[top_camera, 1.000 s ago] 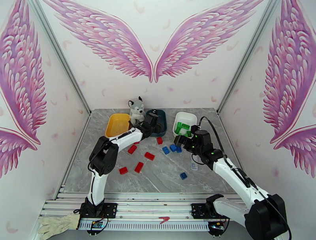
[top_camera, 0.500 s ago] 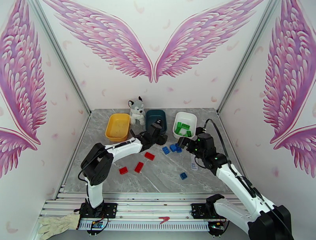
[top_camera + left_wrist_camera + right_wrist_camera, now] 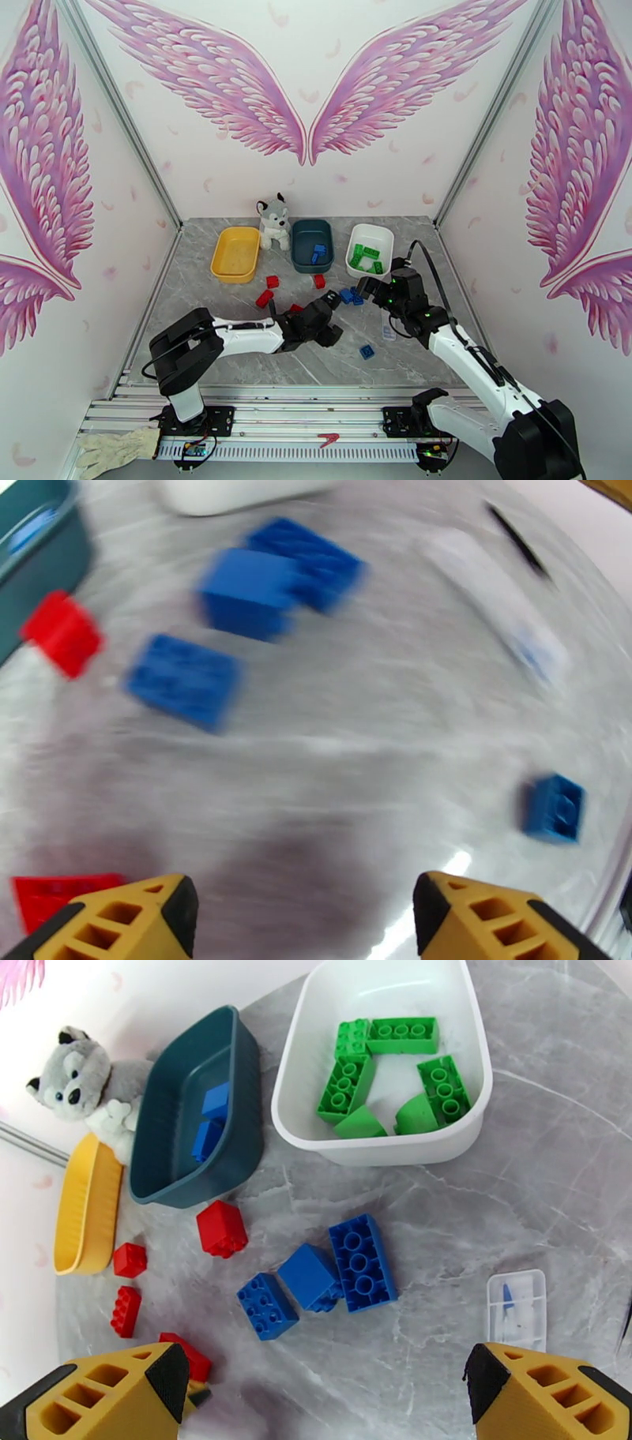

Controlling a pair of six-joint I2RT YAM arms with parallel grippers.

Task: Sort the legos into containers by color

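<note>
The single blue lego nearer the front lies clear of the other legos, open to both fingers of the left gripper, so the gripper should move back and down over it next.
Red legos (image 3: 272, 281) lie scattered below the yellow container (image 3: 235, 254). A cluster of blue legos (image 3: 362, 1261) sits mid-table, and another blue one (image 3: 366, 352) lies nearer the front. The teal container (image 3: 197, 1157) holds blue legos (image 3: 212, 1118). Several green legos (image 3: 387, 1063) lie in the white container (image 3: 379, 1149). My left gripper (image 3: 332, 308) hovers low over the table's middle, open and holding nothing, with the blue cluster (image 3: 249, 590) blurred ahead of its fingers (image 3: 126, 922). My right gripper (image 3: 365, 284) hangs open just in front of the white container.
A grey-white husky plush (image 3: 273, 223) stands between the yellow and teal containers at the back. On the table right of the blue legos lies a small clear packet (image 3: 517, 1303). A glove (image 3: 110, 448) rests by the left arm's base.
My left arm has drawn back from over the teal container to the table's middle, its jaws widening. Blue legos now show in that container. The right gripper shifted slightly.
</note>
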